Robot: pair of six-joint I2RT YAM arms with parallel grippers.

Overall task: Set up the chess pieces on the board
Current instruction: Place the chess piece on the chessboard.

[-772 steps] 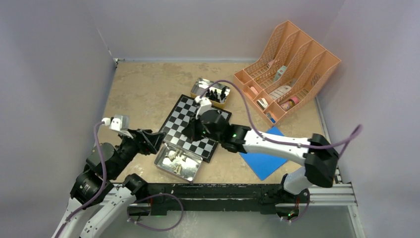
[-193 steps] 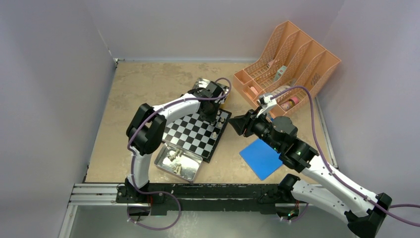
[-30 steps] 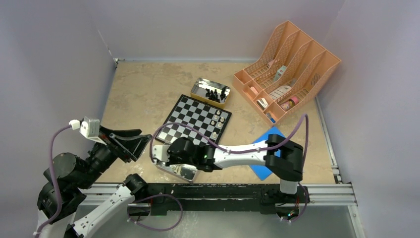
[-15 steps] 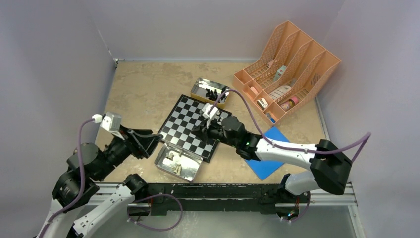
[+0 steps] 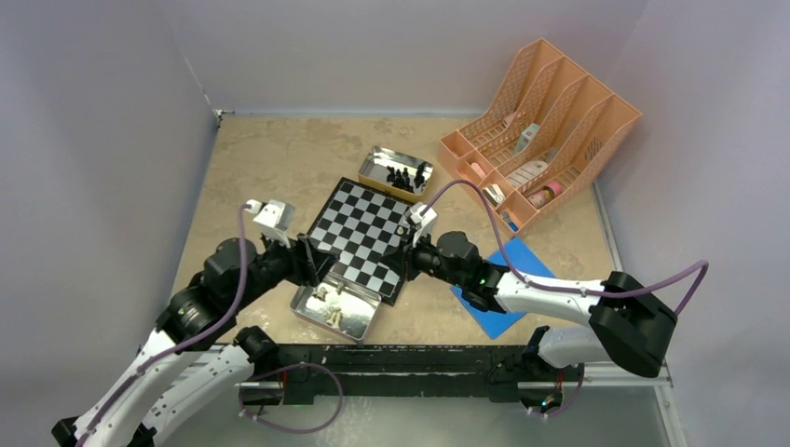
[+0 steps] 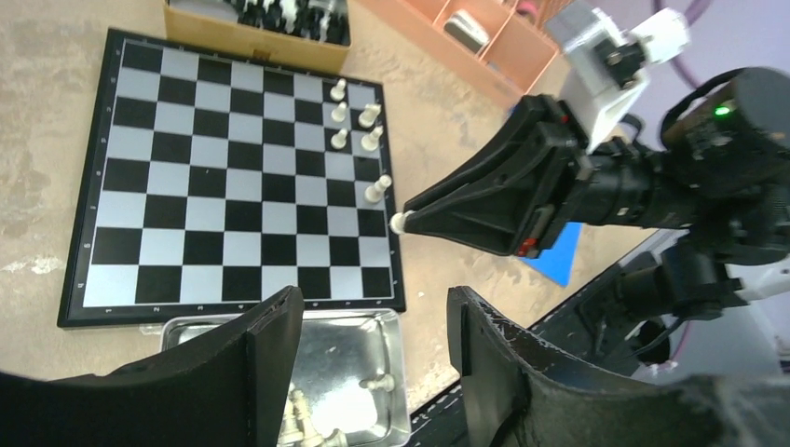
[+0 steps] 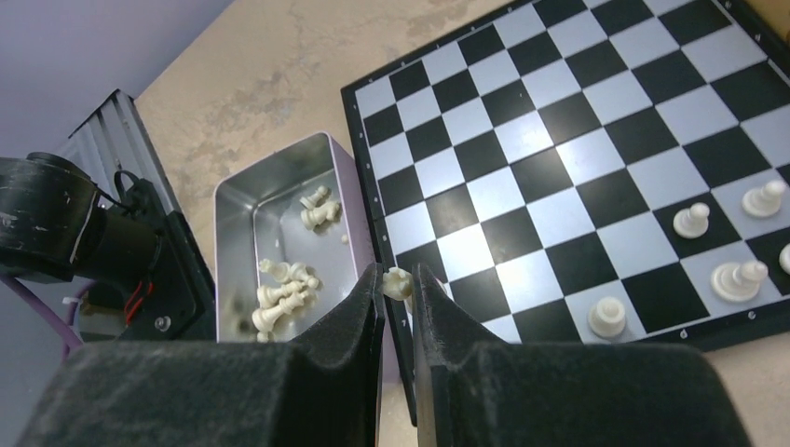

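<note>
My right gripper should move the white piece back and down and let go of it, because the bare near black corner square (image 5: 388,291) is below the gripper and back toward the base.
The checkered board (image 5: 359,219) lies mid-table. Several white chess pieces (image 6: 371,115) stand along its right side. My right gripper (image 5: 407,251) hovers over the board's near right edge, shut on a white piece (image 7: 398,282), which also shows at its tip in the left wrist view (image 6: 399,222). My left gripper (image 5: 321,264) hangs open above the near tin (image 5: 363,324), with nothing between its fingers (image 6: 279,335). That tin (image 7: 233,251) holds loose white pieces (image 7: 284,293). The far tin (image 5: 377,160) holds black pieces (image 5: 402,177).
An orange file rack (image 5: 540,130) stands at the back right. A blue flat square (image 5: 498,298) lies right of the board, under the right arm. A black rail (image 5: 419,358) runs along the near table edge.
My right gripper rose from the near tin with a white piece and moved to the board's near right edge. My left arm swung in from the left to above that tin.
</note>
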